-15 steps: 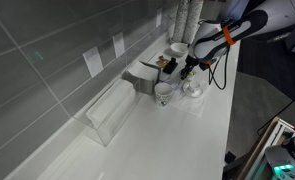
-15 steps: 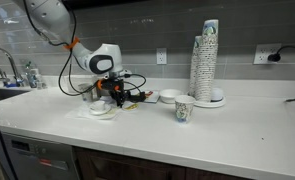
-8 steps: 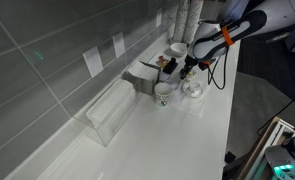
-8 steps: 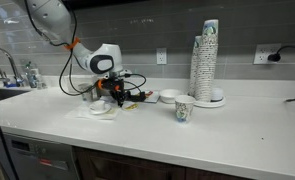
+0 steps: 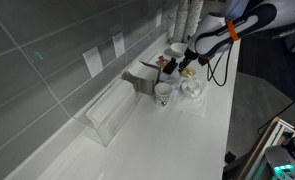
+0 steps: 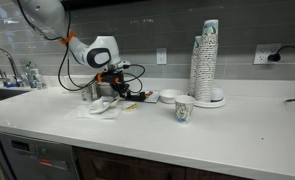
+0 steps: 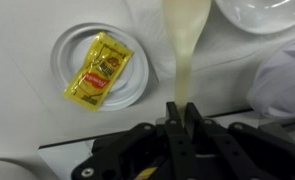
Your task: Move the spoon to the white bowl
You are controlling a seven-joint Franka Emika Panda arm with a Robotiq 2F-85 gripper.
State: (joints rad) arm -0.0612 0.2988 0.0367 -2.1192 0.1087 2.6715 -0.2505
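Note:
The spoon is still short of the bowl, so the robot's gripper should next go up, turn and move toward the tall cup stack to let go of it over the white bowl.
My gripper [image 7: 180, 120] is shut on the handle of a pale cream spoon [image 7: 184, 35], which points away from the jaws over the white counter. The white bowl's rim shows at the top right of the wrist view [image 7: 265, 10]. In both exterior views the gripper [image 5: 185, 68] [image 6: 115, 88] hangs a little above the counter, with the white bowl [image 5: 177, 49] [image 6: 169, 96] a short way off. A white mug [image 5: 163, 93] and a clear glassy dish [image 5: 193, 88] stand close by the gripper.
A small white round dish with a yellow sauce packet [image 7: 97, 68] lies below the gripper. A paper cup [image 6: 184, 108] and a tall cup stack [image 6: 207, 60] stand past the bowl. A clear box [image 5: 112, 108] and a dark tray [image 5: 145, 75] sit by the tiled wall.
The gripper has risen off the counter by the clear dish, lifting the spoon with it, and shifted slightly toward the bowl.

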